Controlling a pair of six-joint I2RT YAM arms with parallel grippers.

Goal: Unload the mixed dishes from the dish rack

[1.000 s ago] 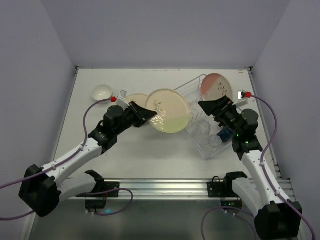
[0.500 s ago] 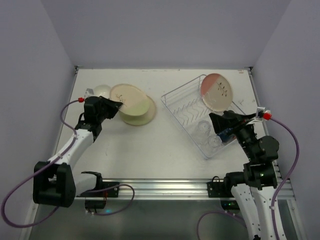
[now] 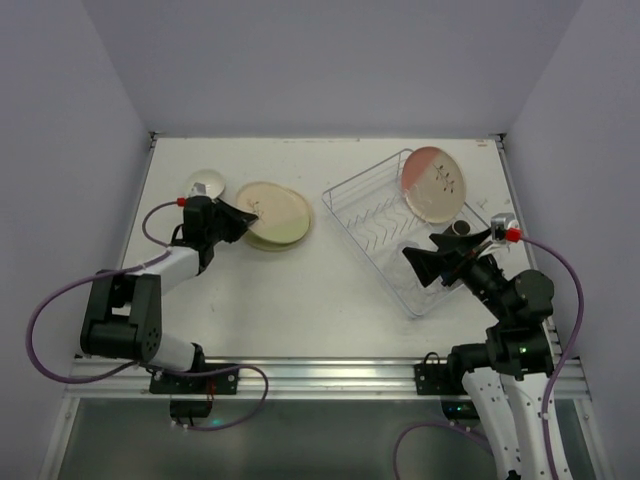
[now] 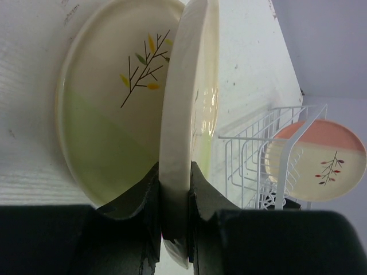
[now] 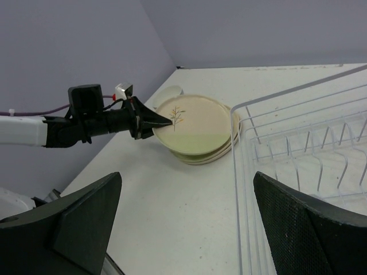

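The stack's edge by the rack can be seen past the tilted cream plate (image 4: pixel 186 109), so my left gripper will next move a little toward the rack and then let go of the plate's rim.
My left gripper (image 3: pixel 240 214) is shut on the rim of a cream plate (image 4: pixel 186 109), seen edge-on in the left wrist view. It holds that plate tilted just over a plate with a pale green half (image 4: pixel 103 114) on the table. The stack (image 3: pixel 277 216) also shows in the right wrist view (image 5: pixel 198 130). A pink-half plate (image 3: pixel 435 182) stands in the wire dish rack (image 3: pixel 365 200). My right gripper (image 3: pixel 427 262) is open and empty above the rack's near end (image 5: pixel 298 143). Glasses and cups are partly hidden under it.
A small white bowl (image 3: pixel 205 183) sits at the back left, just behind my left gripper. The rack lies at an angle on the right half of the table. Walls close in the back and both sides.
My left gripper has carried the plate from the table's middle to the left and lowered it onto the stack. My right gripper has drawn back from the pink plate to the rack's near end.
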